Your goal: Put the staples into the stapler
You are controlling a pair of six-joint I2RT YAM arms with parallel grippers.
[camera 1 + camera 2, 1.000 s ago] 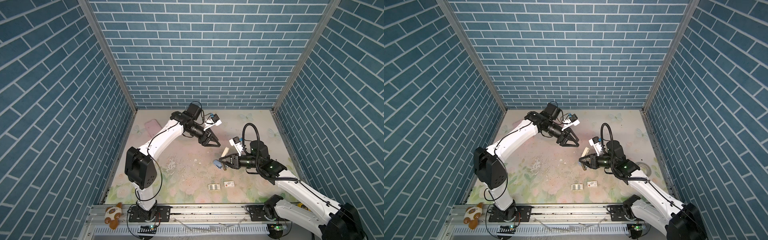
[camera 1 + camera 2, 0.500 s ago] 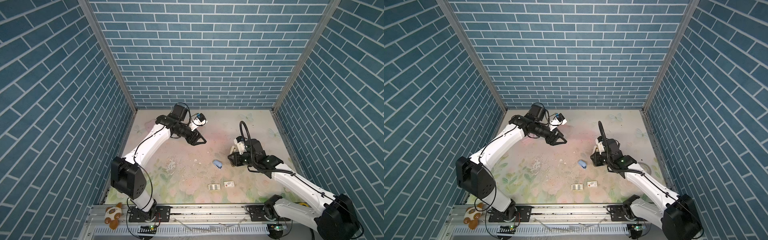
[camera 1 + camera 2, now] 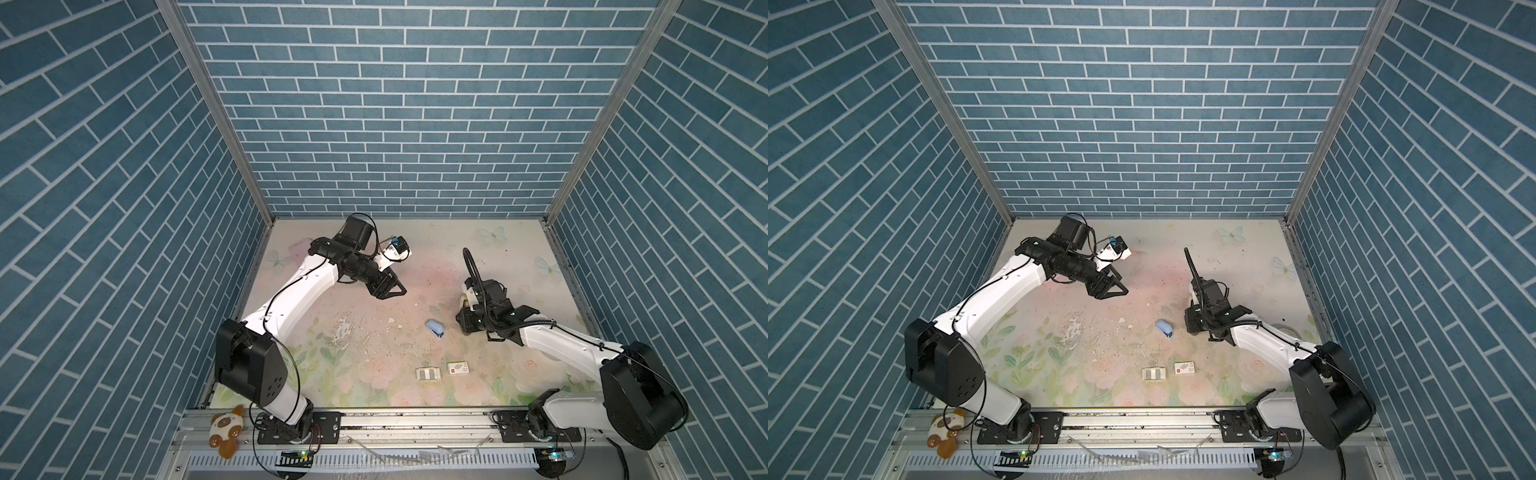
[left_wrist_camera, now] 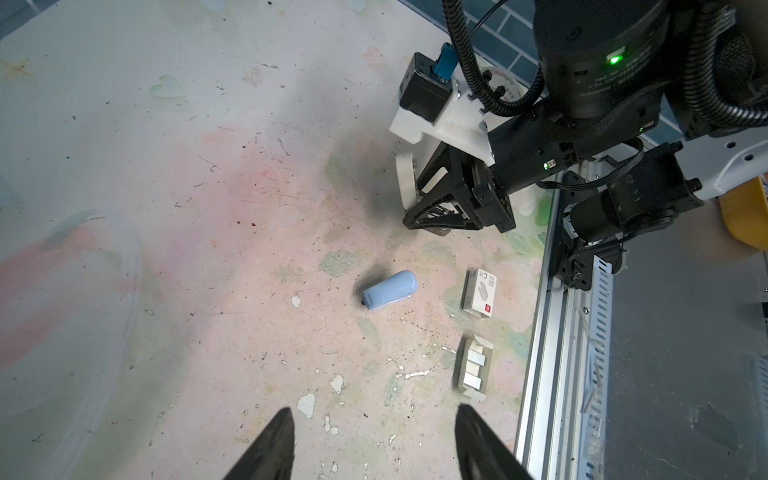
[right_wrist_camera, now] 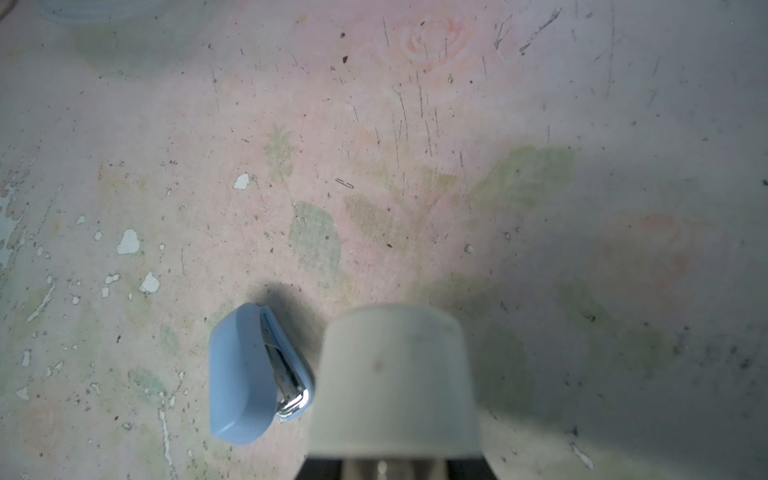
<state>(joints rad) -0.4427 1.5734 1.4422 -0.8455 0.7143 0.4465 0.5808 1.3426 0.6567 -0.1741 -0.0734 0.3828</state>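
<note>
Next, my right gripper moves down, easing toward the blue stapler (image 3: 435,328), and lets go of the open cream-white stapler on the bare tabletop beside it. That spot lies below the gripper.
A light blue stapler (image 3: 435,328) (image 3: 1165,328) lies closed on the mat, tipped on its side with the metal magazine showing (image 5: 243,374) (image 4: 390,289). Silvery staples (image 4: 473,370) sit in a small white card tray (image 3: 428,373) near the front edge. Its red-marked white sleeve (image 3: 458,368) (image 4: 480,293) is beside it. My right gripper (image 3: 467,322) (image 4: 432,216) points down just right of the blue stapler. It is shut on an open cream-white stapler (image 5: 395,374) and is apart from the blue stapler. My left gripper (image 3: 388,289) (image 4: 374,415) hovers open and empty, back-left of the blue stapler.
The metal front rail (image 3: 415,417) runs just past the tray and sleeve. A plush toy (image 3: 224,428) lies on the rail at the left. A tape roll (image 3: 1285,330) sits by the right wall. Blue brick walls close in three sides.
Since a second ago my right gripper has drawn back to the right off the blue stapler and turned downward. My left gripper has pulled back to the left. The blue stapler has stayed put.
</note>
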